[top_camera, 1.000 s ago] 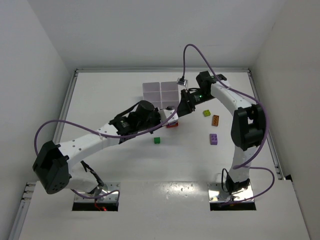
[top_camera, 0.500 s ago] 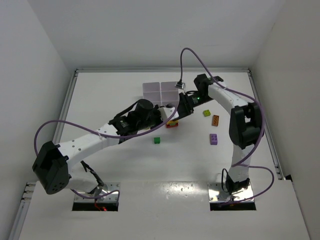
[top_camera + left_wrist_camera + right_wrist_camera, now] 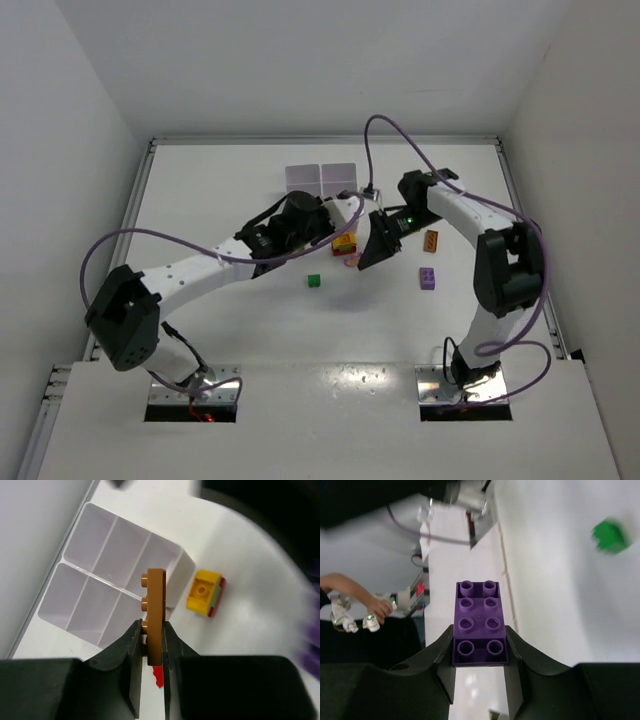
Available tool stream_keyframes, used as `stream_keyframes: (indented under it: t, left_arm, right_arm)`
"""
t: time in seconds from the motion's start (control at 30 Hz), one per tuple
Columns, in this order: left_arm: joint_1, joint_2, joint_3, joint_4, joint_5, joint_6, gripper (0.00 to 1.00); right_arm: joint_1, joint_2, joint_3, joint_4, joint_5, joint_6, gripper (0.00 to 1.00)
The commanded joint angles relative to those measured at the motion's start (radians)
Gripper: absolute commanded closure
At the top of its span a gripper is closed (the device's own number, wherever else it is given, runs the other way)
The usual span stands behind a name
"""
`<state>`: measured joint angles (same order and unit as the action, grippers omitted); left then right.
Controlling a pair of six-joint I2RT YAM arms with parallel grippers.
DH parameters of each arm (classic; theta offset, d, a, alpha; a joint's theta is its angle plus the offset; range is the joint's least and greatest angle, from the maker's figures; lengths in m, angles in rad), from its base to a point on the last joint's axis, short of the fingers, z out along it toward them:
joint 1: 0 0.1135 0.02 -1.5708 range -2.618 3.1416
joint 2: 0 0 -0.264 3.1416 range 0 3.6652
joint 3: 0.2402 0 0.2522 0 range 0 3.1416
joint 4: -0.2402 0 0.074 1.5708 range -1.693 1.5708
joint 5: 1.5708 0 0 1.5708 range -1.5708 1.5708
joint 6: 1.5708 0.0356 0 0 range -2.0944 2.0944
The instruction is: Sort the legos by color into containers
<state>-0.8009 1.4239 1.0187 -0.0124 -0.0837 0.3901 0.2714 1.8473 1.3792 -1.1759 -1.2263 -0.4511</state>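
I should next lower my right gripper toward the right in the top view to release, because the clear tabletop beyond the loose purple lego is below it there.
My left gripper (image 3: 150,630) is shut on a thin orange lego (image 3: 154,602), held on edge well above the table beside the white containers tray (image 3: 181,574). A yellow, green and red clump (image 3: 205,593) lies right of the tray; a red bit (image 3: 158,676) shows under the jaws. My right gripper (image 3: 480,637) is shut on a purple lego (image 3: 480,625), lifted off the table. From above, the left gripper (image 3: 333,224) and right gripper (image 3: 366,256) flank the clump (image 3: 345,242), in front of the tray (image 3: 322,179).
Loose legos lie on the table: a green one (image 3: 314,282) in front of the clump, an orange one (image 3: 431,240) and a purple one (image 3: 428,278) to the right. The green one (image 3: 610,536) also shows in the right wrist view. Raised rails edge the table.
My right gripper has closed on the purple lego and pulled back from the clump toward the near side. My left arm has shifted right, still gripping the orange lego.
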Motion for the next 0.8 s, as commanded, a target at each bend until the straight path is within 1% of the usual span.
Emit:
stream_keyframes:
  t: [0.0,0.03,0.07,0.13,0.17,0.2,0.23,0.27,0.3,0.37,0.4,0.43,0.47,0.53,0.57,0.6,0.7,0.77]
  left_arm:
    - [0.032,0.073,0.096,0.103,-0.085,-0.089,1.00]
    - [0.041,0.093,0.133,0.103,-0.071,-0.099,1.00]
    - [0.042,0.110,0.150,0.094,-0.024,-0.099,1.00]
    - [0.042,0.158,0.194,0.074,0.030,-0.126,1.00]
    - [0.042,0.179,0.219,0.051,0.100,-0.140,1.00]
    - [0.042,0.203,0.245,0.028,0.128,-0.158,1.00]
    - [0.042,0.257,0.298,-0.013,0.149,-0.209,1.00]
    - [0.042,0.285,0.322,-0.029,0.189,-0.236,1.00]
    - [0.042,0.306,0.337,-0.029,0.217,-0.261,1.00]
    - [0.051,0.346,0.348,-0.018,0.278,-0.312,1.00]
    - [0.051,0.360,0.357,-0.009,0.332,-0.312,1.00]
    - [0.051,0.375,0.379,-0.009,0.347,-0.324,1.00]
    - [0.039,0.394,0.395,-0.009,0.360,-0.336,1.00]
    - [0.016,0.461,0.438,-0.029,0.386,-0.336,1.00]
    - [0.016,0.484,0.483,-0.041,0.395,-0.336,1.00]
    - [-0.009,0.507,0.503,-0.052,0.404,-0.336,1.00]
    - [-0.035,0.592,0.576,-0.064,0.404,-0.336,0.99]
    - [-0.035,0.645,0.607,-0.077,0.424,-0.336,0.97]
  right_arm:
    - [-0.009,-0.102,-0.101,-0.158,0.027,-0.205,1.00]
    - [-0.024,-0.112,-0.129,-0.171,0.042,-0.218,1.00]
    - [-0.053,-0.125,-0.185,-0.171,0.060,-0.228,1.00]
    - [-0.098,-0.174,-0.244,-0.151,0.126,-0.216,1.00]
    - [-0.119,-0.195,-0.265,-0.098,0.145,-0.133,1.00]
    - [-0.177,-0.215,-0.278,0.000,0.225,-0.070,1.00]
    - [-0.204,-0.236,-0.278,0.049,0.267,0.031,1.00]
    - [-0.227,-0.282,-0.296,0.103,0.365,0.082,1.00]
    - [-0.272,-0.299,-0.310,0.164,0.408,0.110,1.00]
    - [-0.313,-0.327,-0.310,0.194,0.521,0.141,1.00]
    - [-0.346,-0.345,-0.319,0.209,0.557,0.153,1.00]
    - [-0.362,-0.346,-0.319,0.209,0.595,0.154,1.00]
    - [-0.377,-0.361,-0.330,0.209,0.666,0.154,1.00]
    - [-0.417,-0.371,-0.344,0.209,0.726,0.144,1.00]
    - [-0.428,-0.372,-0.359,0.209,0.781,0.132,1.00]
    - [-0.448,-0.372,-0.359,0.209,0.791,0.123,1.00]
    - [-0.480,-0.329,-0.344,0.176,0.888,0.094,1.00]
    - [-0.517,-0.300,-0.356,0.162,0.939,0.072,1.00]
